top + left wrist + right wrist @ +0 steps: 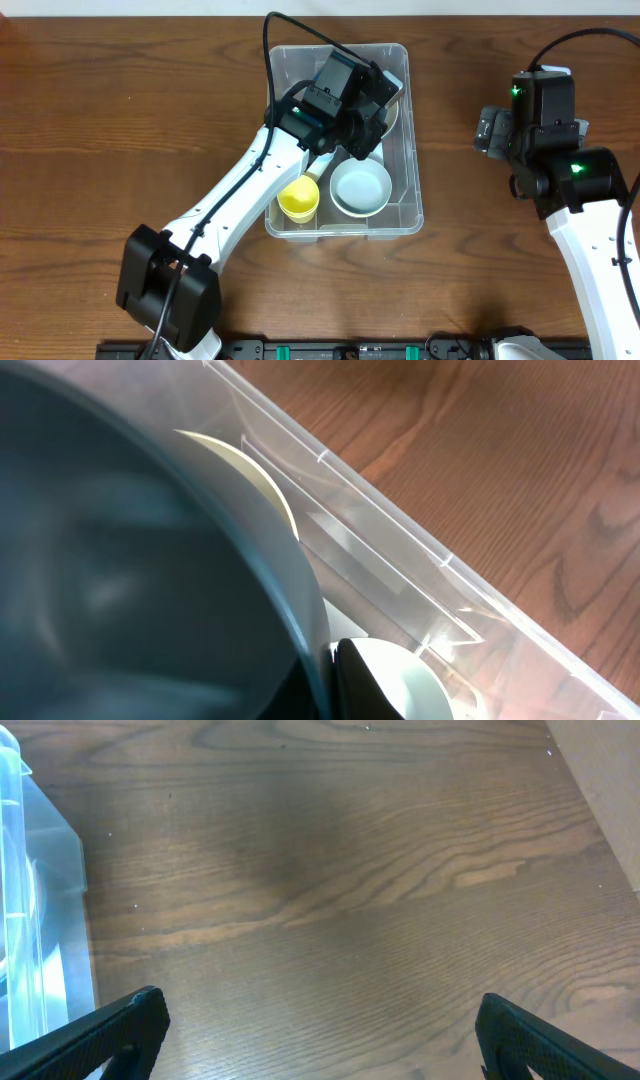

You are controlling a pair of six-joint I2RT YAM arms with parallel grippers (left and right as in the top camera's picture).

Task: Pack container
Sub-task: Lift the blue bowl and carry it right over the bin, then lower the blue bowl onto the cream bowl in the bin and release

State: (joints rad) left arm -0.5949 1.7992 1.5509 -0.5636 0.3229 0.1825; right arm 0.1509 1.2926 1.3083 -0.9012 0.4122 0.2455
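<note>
The left gripper moves over that cream bowl (391, 118) (252, 472) next and releases the grey-blue bowl's rim there, since the cream bowl stands close beside the held grey-blue one.
The container (413, 160) is a clear plastic bin at the table's middle; its wall also shows in the left wrist view (400, 550) and the right wrist view (40, 900). Inside lie a yellow cup (298, 197) and a pale blue-white bowl (361, 188). My left gripper (362, 135) is above the bin's far half, shut on the rim of a grey-blue bowl (120, 560), which fills the left wrist view around the jaws (330, 680). A cream bowl (265, 485) stands behind it. My right gripper (490, 130) is open and empty over bare wood (320, 1040), right of the bin.
The pale bowl also shows just below the left jaws (400, 675). The wooden table (120, 120) surrounds the bin. The left arm reaches across the bin's left wall.
</note>
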